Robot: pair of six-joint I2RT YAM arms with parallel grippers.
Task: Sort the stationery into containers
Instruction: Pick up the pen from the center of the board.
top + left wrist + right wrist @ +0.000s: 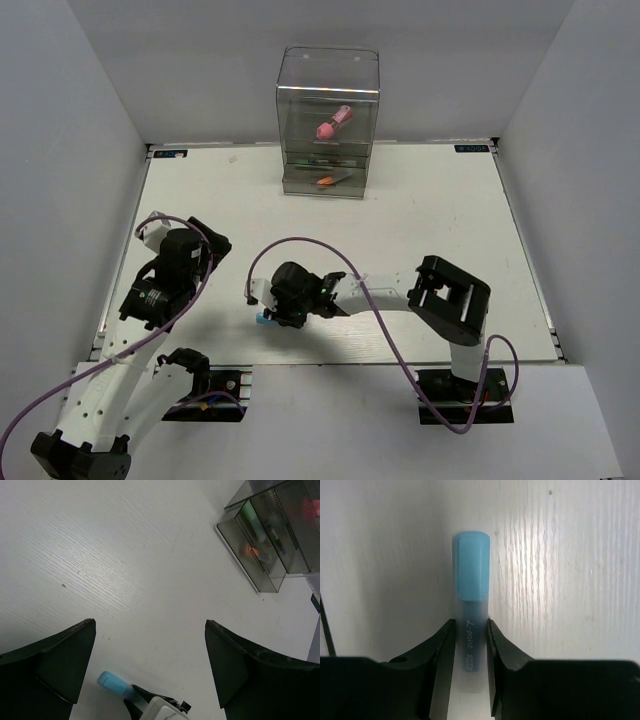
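My right gripper rises next and carries the blue-capped marker outward over the box's lower drawer (325, 180) to release it, since that drawer lies outward of my gripper.
A stubby translucent marker with a blue cap (472, 580) lies lengthwise between the fingers of my right gripper (471, 625), which is shut on its body low at the table's near middle (268, 318). I cannot tell if the marker touches the table. It also shows in the left wrist view (112, 684). My left gripper (150, 625) is open and empty, above bare table at the near left (175, 262). The clear drawer box (328, 120) stands at the far middle, with a thick pink tool (333, 122) in its upper part and an orange-capped marker (328, 180) in a lower drawer.
The white table (420, 220) is bounded by grey walls on the left, right and back. The right arm's elbow (450, 292) is folded over the near right. The box's drawers (265, 535) show green and orange items in the left wrist view.
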